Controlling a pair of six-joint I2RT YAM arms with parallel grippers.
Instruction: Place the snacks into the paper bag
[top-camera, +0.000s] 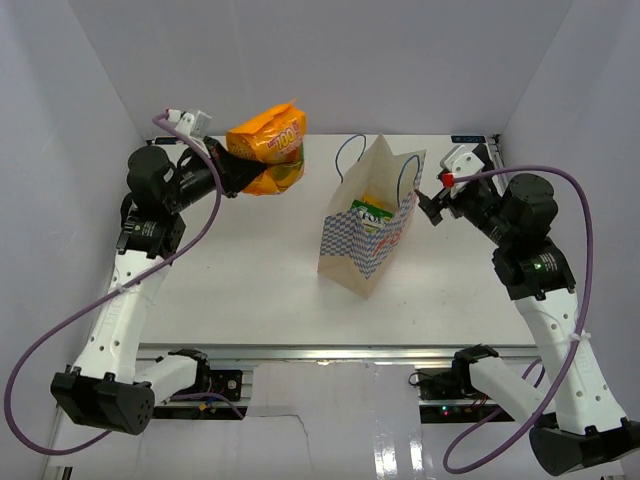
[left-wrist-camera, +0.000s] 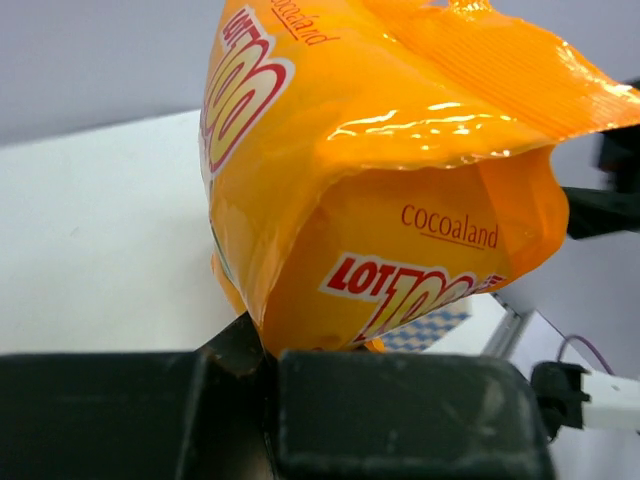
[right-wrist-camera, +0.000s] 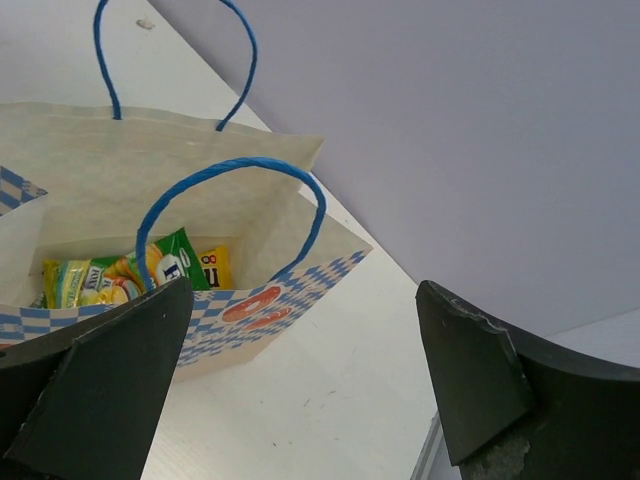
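My left gripper swings to the right in the top view next, over the paper bag's opening, because the orange-yellow bag still hangs beside the paper bag.
The tan paper bag with blue checks and blue cord handles stands upright at the table's centre right. A green packet and a yellow packet lie inside it. My left gripper is shut on the crinkly orange-yellow snack bag and holds it in the air at the back, left of centre, a little left of the paper bag; the orange-yellow bag fills much of the left wrist view. My right gripper is open and empty just right of the paper bag's rim.
White walls close in at the back and both sides. A metal rail runs along the table's near edge between the arm bases.
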